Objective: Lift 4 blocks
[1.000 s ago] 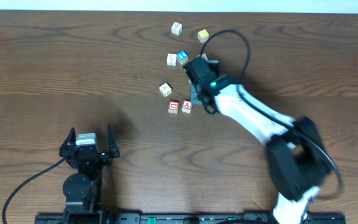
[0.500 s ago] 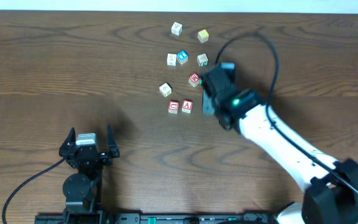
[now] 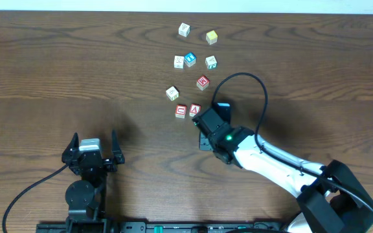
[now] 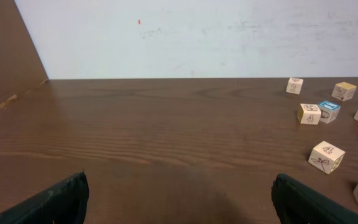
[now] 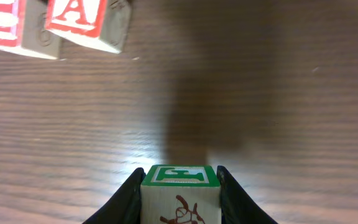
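Note:
My right gripper holds the green-lettered cube (image 5: 180, 193) and will go down and let go of it there next.
Three red-faced blocks lie on the table: one alone (image 3: 203, 82) and a pair side by side, (image 3: 180, 110) and the "A" one (image 3: 195, 110) (image 5: 79, 22). A pale cream block (image 3: 172, 92) (image 4: 327, 156) sits just beyond the pair. My right gripper (image 3: 201, 123) (image 5: 180, 186) hovers just on the near side of the "A" block, shut on a green-lettered cube (image 5: 180, 193) that the arm hides from above. Far off at the near left, my left gripper (image 3: 94, 138) (image 4: 179, 199) stands wide open with nothing between its fingers.
Farther back lie a blue-faced cube (image 3: 190, 59), a cream cube (image 3: 179, 61), a green-marked cube (image 3: 211, 62), a yellow cube (image 3: 212, 37) and another cream cube (image 3: 184, 29). The right arm's cable (image 3: 261, 97) loops over the table to the right of the cubes.
My right arm has swung from the back cluster toward the near side, uncovering the lone red block and the green-marked cube. The left arm has not moved.

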Available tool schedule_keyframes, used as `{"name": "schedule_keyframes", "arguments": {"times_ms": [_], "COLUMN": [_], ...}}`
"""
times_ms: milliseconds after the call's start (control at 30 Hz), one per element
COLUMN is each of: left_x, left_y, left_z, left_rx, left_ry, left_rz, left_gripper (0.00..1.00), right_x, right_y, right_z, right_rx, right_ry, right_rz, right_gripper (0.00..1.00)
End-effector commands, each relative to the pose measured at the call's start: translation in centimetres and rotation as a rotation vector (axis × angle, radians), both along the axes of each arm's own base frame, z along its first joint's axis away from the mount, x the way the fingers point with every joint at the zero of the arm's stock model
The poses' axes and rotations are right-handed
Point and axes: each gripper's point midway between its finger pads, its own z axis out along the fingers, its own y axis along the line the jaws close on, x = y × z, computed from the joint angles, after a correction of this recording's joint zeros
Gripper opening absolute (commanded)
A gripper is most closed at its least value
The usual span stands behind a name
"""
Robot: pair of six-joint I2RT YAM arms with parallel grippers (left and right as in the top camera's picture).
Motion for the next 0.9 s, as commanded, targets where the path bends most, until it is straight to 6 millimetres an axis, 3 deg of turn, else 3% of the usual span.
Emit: {"name": "schedule_keyframes", "arguments": {"times_ms": [0, 433, 667, 867], "left_x": [-0.1, -0.1, -0.1, -0.1], "left_y": [0.1, 0.1, 0.1, 0.1], "left_z": [-1.9, -1.9, -1.9, -1.9], "left_rx": [0.000, 0.000, 0.000, 0.001], "left_ry": [0.056, 0.056, 0.056, 0.056], "left_rz": [0.004, 0.004, 0.004, 0.004], "left_gripper": [0.94, 0.94, 0.94, 0.94], "right_x": [-0.3, -1.0, -0.8, -0.3], "right_y": [0.0, -1.5, -0.7, -1.0], "right_z": [-0.2, -1.8, -1.8, -1.7], "right_rx": [0.023, -0.028, -0.070, -0.086], "right_ry": [-0.006, -0.016, -0.042, -0.055], "right_rz": [-0.100, -0.093, 0.098, 0.112], "right_gripper": [0.08, 0.17, 0.18, 0.19]}}
